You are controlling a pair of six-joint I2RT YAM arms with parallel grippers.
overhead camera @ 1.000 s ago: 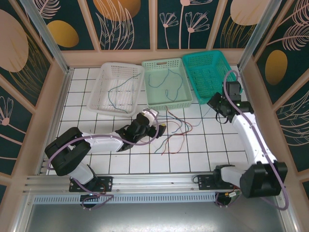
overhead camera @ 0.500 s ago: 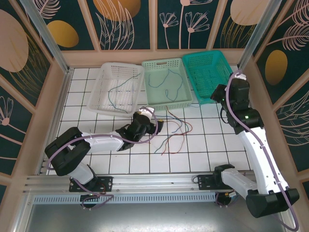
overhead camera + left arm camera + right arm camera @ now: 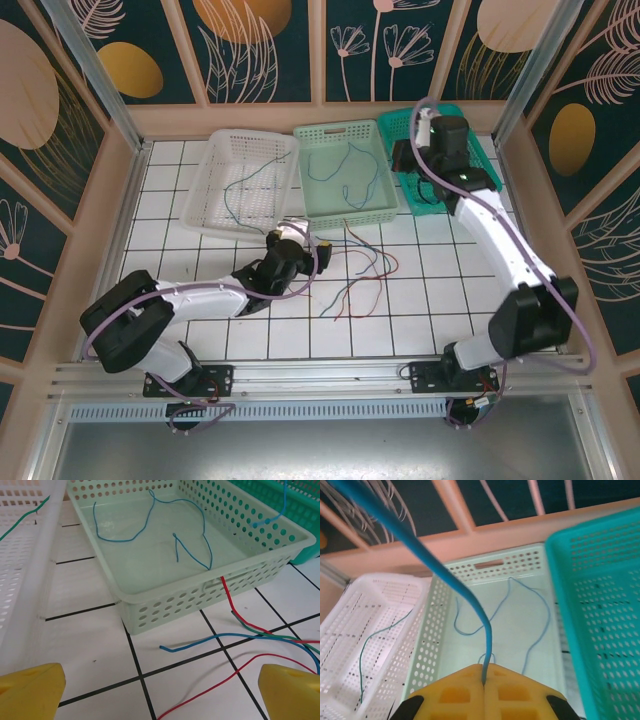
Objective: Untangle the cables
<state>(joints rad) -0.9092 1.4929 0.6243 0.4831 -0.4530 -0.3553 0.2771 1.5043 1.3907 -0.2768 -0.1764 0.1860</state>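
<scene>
The pale green basket's bottom lies below the blue cable, toward the white basket, so I will next bring my right gripper sideways and down over it and release the blue cable.
Loose cables (image 3: 358, 268) in red, blue and green lie crossed on the white tiles in front of the pale green basket (image 3: 312, 212). My left gripper (image 3: 312, 250) is low beside them and open; its yellow fingertips (image 3: 31, 690) stand wide apart, with a blue cable end (image 3: 172, 649) and a red cable (image 3: 226, 674) on the tiles ahead. My right gripper (image 3: 403, 157) hangs over the seam between the pale green and teal baskets, shut on a blue cable (image 3: 470, 605) that dangles from its closed fingers (image 3: 484, 679). Another blue cable (image 3: 145, 522) lies inside the pale green basket.
A white basket (image 3: 205, 205) at the back left holds a green cable (image 3: 370, 640). The teal basket (image 3: 452, 180) stands at the back right. Wooden walls and metal posts close in the table on three sides.
My right arm has swung up from the table's right side to the back, carrying the blue cable over the baskets. The left gripper has edged slightly left and back, still open.
</scene>
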